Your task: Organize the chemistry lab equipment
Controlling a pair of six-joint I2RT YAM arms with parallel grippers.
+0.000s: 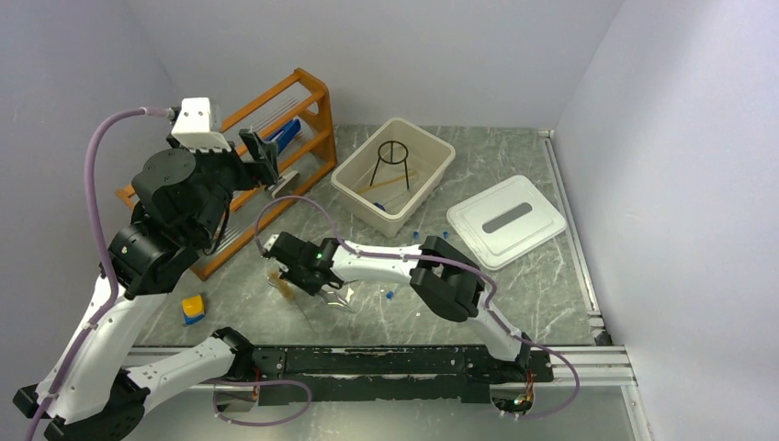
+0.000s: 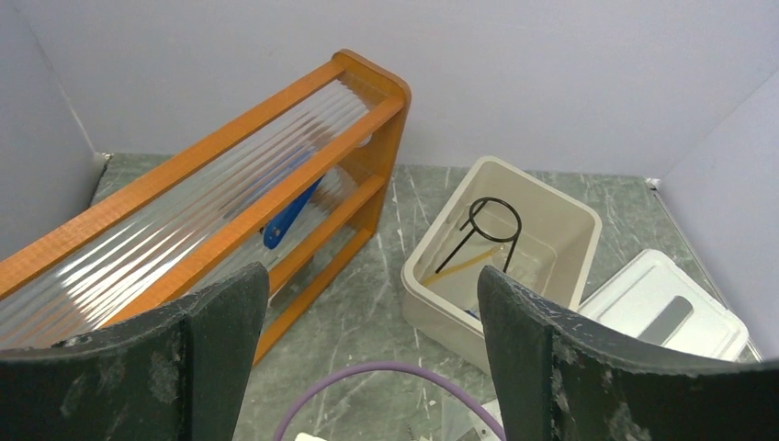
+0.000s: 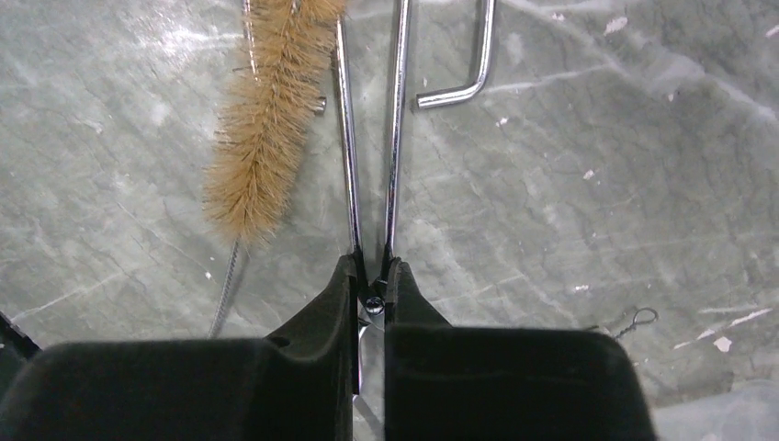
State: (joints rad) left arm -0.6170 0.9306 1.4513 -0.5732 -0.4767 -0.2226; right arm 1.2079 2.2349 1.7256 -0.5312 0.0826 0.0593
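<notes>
The right gripper lifts the tongs over the tub's near side next. It lowers and releases them outward on its bottom beside the tripod, which has room.
My right gripper is shut on the metal tongs at their pivot, low over the table; it also shows in the top view. The tongs' two arms run away from the fingers. A tan bristle brush lies just left of them, and shows faintly in the top view. The bent metal to the right is the end of one of the tongs' arms. The black wire ring tripod and tan tubing are in the beige tub. My left gripper is open and empty, raised by the rack.
The orange rack stands at the back left. The tub's white lid lies at the right. Tiny blue-capped vials lie near my right arm. A yellow and blue block sits front left. A clear packet lies by the right gripper.
</notes>
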